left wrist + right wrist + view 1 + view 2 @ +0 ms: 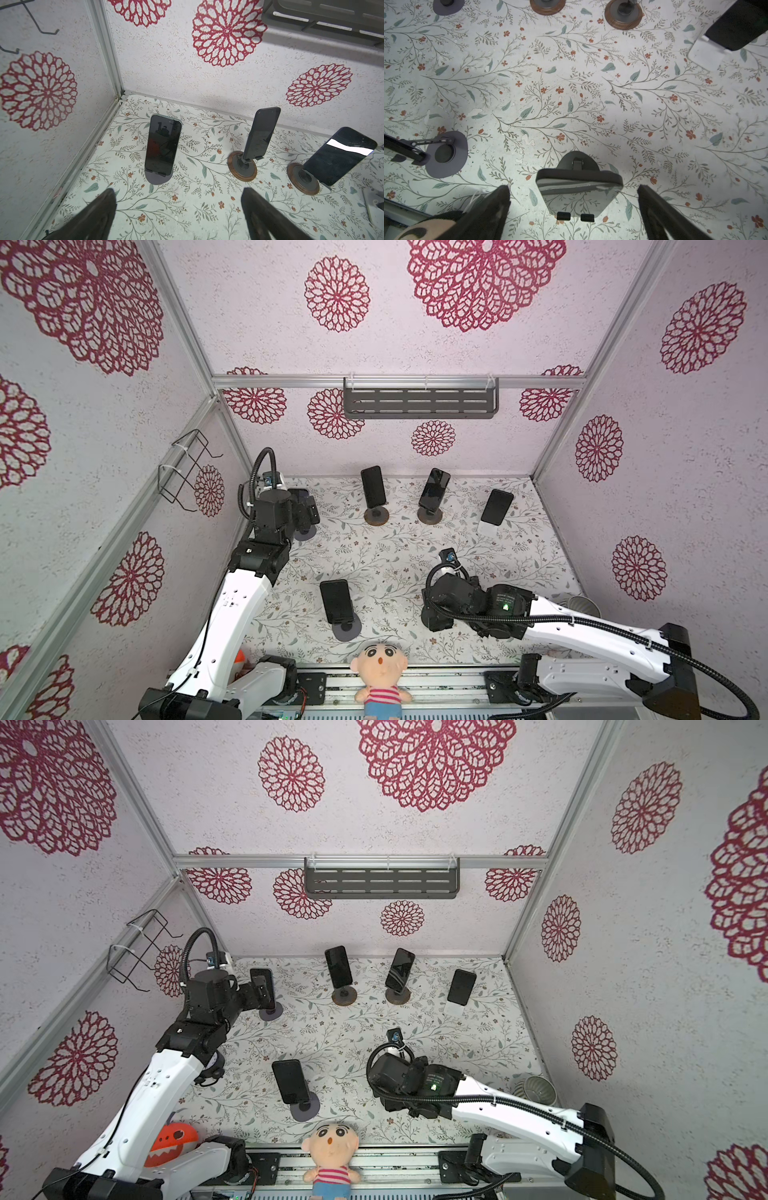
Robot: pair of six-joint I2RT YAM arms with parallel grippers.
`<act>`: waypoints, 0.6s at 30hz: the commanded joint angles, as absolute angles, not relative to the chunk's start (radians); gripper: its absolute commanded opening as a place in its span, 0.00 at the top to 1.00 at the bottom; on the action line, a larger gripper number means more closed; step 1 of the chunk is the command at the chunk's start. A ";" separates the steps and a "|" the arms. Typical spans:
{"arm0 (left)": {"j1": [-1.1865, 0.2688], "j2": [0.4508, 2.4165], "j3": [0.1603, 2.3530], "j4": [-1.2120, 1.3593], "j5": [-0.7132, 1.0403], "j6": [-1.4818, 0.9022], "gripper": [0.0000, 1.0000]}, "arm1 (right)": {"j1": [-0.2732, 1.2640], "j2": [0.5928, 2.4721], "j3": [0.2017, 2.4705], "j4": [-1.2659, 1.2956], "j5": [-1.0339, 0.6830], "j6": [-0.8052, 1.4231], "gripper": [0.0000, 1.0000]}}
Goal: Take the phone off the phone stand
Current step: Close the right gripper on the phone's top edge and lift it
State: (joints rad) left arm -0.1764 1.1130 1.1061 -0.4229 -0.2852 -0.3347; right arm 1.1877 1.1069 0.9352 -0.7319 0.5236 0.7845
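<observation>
My right gripper moves down over the phone's top end (579,176) next and closes on both side edges of the phone, since that end lies below it, between its open fingers.
Several dark phones lean on stands on the floral table. In the left wrist view, my left gripper (178,197) is open and faces one phone (163,145) on a grey round stand (159,178), a short way off. In a top view this gripper (259,992) sits beside that phone (262,974). My right gripper (573,190) is open and hangs over another phone (579,187) on a dark stand (577,161), one finger on each side and not touching. The right wrist (453,597) hides that phone in both top views.
More phones on stands: two at the back (373,487) (433,488), one on a white stand (496,507), one at the front left (336,601). A plush doll (380,676) sits at the front edge. An orange toy (172,1139) and a cup (538,1090) lie near the arm bases.
</observation>
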 commanded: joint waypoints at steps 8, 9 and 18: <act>-0.177 1.134 1.099 -0.379 -0.246 -0.368 0.03 | 1.197 1.027 0.825 -0.592 0.527 0.848 0.01; -0.176 1.135 1.097 -0.376 -0.244 -0.372 0.03 | 1.196 1.024 0.815 -0.579 0.525 0.847 0.01; -0.176 1.137 1.097 -0.366 -0.236 -0.377 0.02 | 1.194 0.999 0.719 -0.533 0.553 0.863 0.04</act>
